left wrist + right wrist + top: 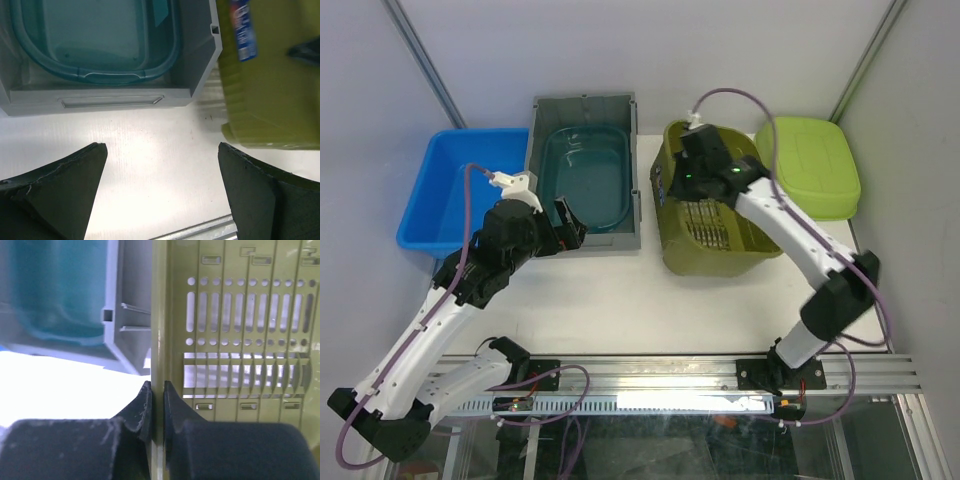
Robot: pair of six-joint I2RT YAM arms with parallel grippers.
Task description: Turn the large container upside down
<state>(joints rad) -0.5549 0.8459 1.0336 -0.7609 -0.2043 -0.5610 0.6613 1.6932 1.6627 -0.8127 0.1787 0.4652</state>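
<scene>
I need to swing and turn my right gripper toward the lime-green lid (810, 168), to its right in the top view, and then release. The basket (720, 235) opens upward.
The large olive-green slotted basket (720, 235) stands right of centre, open side up and somewhat tilted. My right gripper (682, 182) is shut on its left wall; in the right wrist view the fingers (148, 402) pinch the thin wall edge of the basket (240, 315), gripper (157, 390). My left gripper (566, 222) is open and empty, hovering over the table just in front of the grey bin (634, 190). In the left wrist view the gripper (162, 190) has wide-apart jaws over bare table, with the basket (270, 75) at the right.
The grey bin (110, 97) holds a teal tub (585, 175), also seen in the left wrist view (95, 40). A blue bin (445, 190) stands at the far left. A lime-green lid (812, 165) lies at the back right. Metal rails run along the near edge.
</scene>
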